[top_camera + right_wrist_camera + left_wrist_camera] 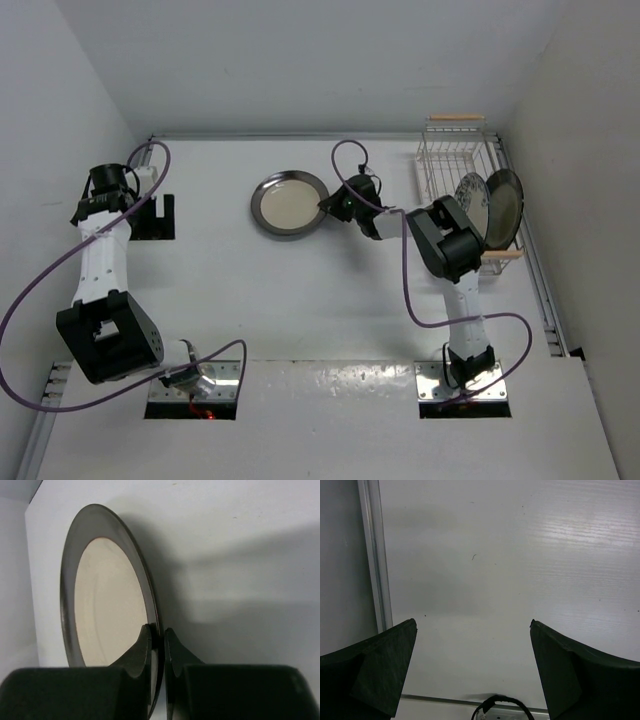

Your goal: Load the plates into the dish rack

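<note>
My right gripper holds the plate. Next it will lift, turn toward the rack, lower the plate into the gap beside the floral plate [470, 203] and let go of it, because that space is empty.
The dark-rimmed, cream-centred plate [289, 203] is at the table's middle back, and my right gripper [327, 205] is shut on its right rim. In the right wrist view the plate [107, 607] shows as a slanted oval with its rim pinched between my fingers [141, 650]. The white wire dish rack [462, 170] with wooden handles stands at the back right. It holds the white-and-blue floral plate [470, 203] and the other dark-rimmed plate [505, 208], both on edge. My left gripper [160, 215] is open and empty at the far left; its view shows only bare table.
White walls close the table on the left, back and right. A metal rail [376, 555] runs along the left edge next to my left gripper. Purple cables loop from both arms over the table's near half.
</note>
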Controlling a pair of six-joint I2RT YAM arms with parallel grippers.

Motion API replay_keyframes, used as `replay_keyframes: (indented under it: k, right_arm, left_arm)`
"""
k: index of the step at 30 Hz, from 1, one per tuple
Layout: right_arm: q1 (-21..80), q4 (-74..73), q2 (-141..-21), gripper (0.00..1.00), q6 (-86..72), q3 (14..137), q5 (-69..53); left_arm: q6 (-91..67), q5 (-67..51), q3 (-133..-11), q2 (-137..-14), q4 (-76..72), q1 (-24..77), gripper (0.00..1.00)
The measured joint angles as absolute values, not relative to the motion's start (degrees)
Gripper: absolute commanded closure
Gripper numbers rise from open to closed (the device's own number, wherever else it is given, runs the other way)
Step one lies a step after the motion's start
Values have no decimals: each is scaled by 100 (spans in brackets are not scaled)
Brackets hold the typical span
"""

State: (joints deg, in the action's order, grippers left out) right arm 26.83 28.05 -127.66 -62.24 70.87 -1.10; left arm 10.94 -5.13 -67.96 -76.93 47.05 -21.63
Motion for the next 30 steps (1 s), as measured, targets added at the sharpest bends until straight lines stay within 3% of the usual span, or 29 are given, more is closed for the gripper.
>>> replay_keyframes:
  k: [4, 18, 24, 30]
  right_arm:
    - [2670, 2842, -12140, 100, -5570, 6681, -329]
    - [1850, 878, -7675, 100, -2646, 6217, -108]
    - [1404, -51, -6552, 100, -1387, 6359, 701]
    - [1118, -1079, -6270, 100, 104, 7011, 1813]
  left_arm:
    - [1094, -530, -6796, -7703, 4703, -2187, 0]
    - [1092, -733, -6973, -7830, 4659, -2012, 0]
    - [1090, -858, -7043, -7966, 4571, -1811, 0]
    - [1090, -965, -7072, -8134, 4567, -1651, 0]
